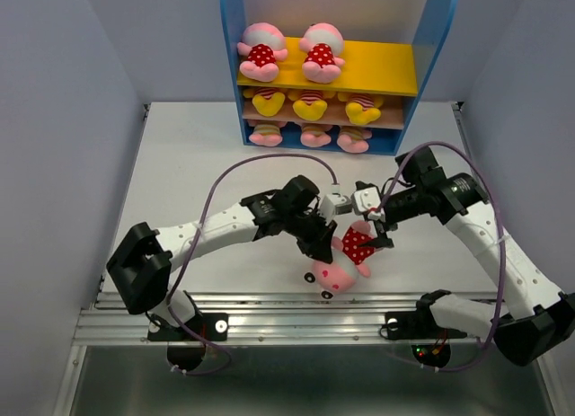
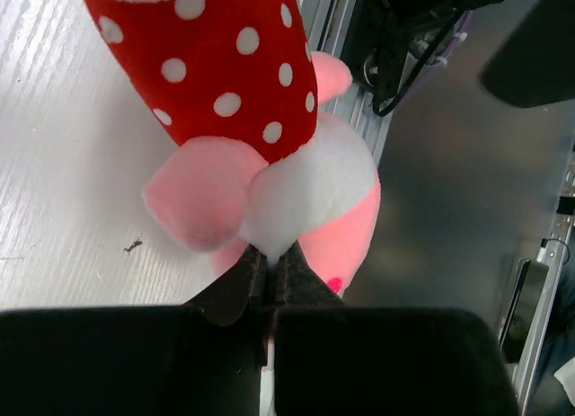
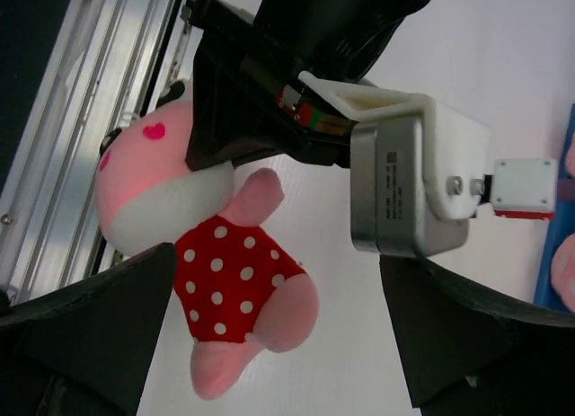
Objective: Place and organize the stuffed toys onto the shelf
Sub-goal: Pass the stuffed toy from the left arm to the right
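Observation:
My right gripper lowers next and closes on the pink fold between the pig's legs, below its open fingers, because my left gripper holds the head.
One stuffed toy, a pink pig in a red white-dotted outfit (image 1: pixel 352 254), lies head toward the table's front edge. My left gripper (image 1: pixel 329 245) is shut on the white fabric of its head (image 2: pixel 310 182), fingertips pinched together (image 2: pixel 269 257). My right gripper (image 1: pixel 381 233) is open, and the pig's dotted body (image 3: pixel 225 277) lies between its spread fingers (image 3: pixel 99 326) without touching them. On the shelf (image 1: pixel 230 48), two dotted pigs (image 1: pixel 261 53) lie on the yellow board, three yellow bears (image 1: pixel 310 104) on the middle board and three striped pigs (image 1: pixel 314 136) on the blue base.
An aluminium rail (image 1: pixel 296 313) runs along the table's front edge just beyond the pig's head. The left wrist's silver camera block (image 3: pixel 409 178) hangs close to my right gripper's far finger. Grey walls enclose the table on both sides. Purple cables loop above both arms.

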You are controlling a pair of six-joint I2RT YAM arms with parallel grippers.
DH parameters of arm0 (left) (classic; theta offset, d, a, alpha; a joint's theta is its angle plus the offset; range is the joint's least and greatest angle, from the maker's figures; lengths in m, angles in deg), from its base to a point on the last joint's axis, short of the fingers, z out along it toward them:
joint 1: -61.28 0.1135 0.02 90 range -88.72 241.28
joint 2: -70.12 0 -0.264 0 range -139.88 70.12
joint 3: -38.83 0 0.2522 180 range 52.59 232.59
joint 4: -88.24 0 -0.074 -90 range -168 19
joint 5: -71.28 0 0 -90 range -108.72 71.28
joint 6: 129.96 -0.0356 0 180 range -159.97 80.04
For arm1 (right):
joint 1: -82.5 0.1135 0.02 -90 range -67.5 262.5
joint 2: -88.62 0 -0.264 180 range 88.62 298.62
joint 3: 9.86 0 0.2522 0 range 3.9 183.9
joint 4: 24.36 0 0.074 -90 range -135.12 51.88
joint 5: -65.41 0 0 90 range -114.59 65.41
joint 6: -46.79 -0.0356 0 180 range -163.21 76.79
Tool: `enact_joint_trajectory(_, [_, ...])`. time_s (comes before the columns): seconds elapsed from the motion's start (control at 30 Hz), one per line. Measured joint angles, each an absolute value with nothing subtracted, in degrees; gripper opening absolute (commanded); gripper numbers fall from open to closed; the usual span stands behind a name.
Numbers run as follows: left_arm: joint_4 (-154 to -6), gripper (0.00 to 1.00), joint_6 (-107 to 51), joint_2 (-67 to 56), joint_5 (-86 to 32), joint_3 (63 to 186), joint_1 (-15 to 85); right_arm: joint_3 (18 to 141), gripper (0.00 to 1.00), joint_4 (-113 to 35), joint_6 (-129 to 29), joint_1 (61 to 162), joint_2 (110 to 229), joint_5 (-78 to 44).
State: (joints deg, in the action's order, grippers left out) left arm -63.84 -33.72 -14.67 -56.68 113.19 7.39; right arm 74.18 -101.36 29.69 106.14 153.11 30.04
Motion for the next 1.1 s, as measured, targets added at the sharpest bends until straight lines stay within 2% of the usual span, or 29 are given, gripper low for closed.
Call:
enact_joint_trajectory(0.13, [-59.3,0.02,-35.4,-18.0,-55.3,117.6,5.4,71.9,0.98,-102.8,27.5,109.5,153.3,21.3])
enact_joint_trajectory(0.27, [-57.7,0.02,-36.6,-19.0,-54.2,118.6,4.6,71.3,0.97,-102.9,25.9,110.2,153.3,17.4])
enact_joint_trajectory(0.53, [-58.1,0.02,-36.9,-18.0,-52.7,118.0,3.7,67.6,0.99,-98.3,19.8,111.3,150.6,15.6])
enact_joint_trajectory(0.93, [-60.4,0.02,-35.1,-7.2,-50.3,112.8,3.6,65.7,0.98,-89.8,11.0,111.5,149.4,14.4])
enact_joint_trajectory(1.0, [-60.7,0.02,-34.8,-6.4,-49.9,112.3,3.6,65.7,0.93,-89.4,10.2,111.5,149.4,14.7])
enact_joint_trajectory(1.1, [-60.8,0.02,-34.6,-5.6,-49.6,112.2,3.6,65.6,0.71,-88.8,8.8,111.5,149.9,16.1])
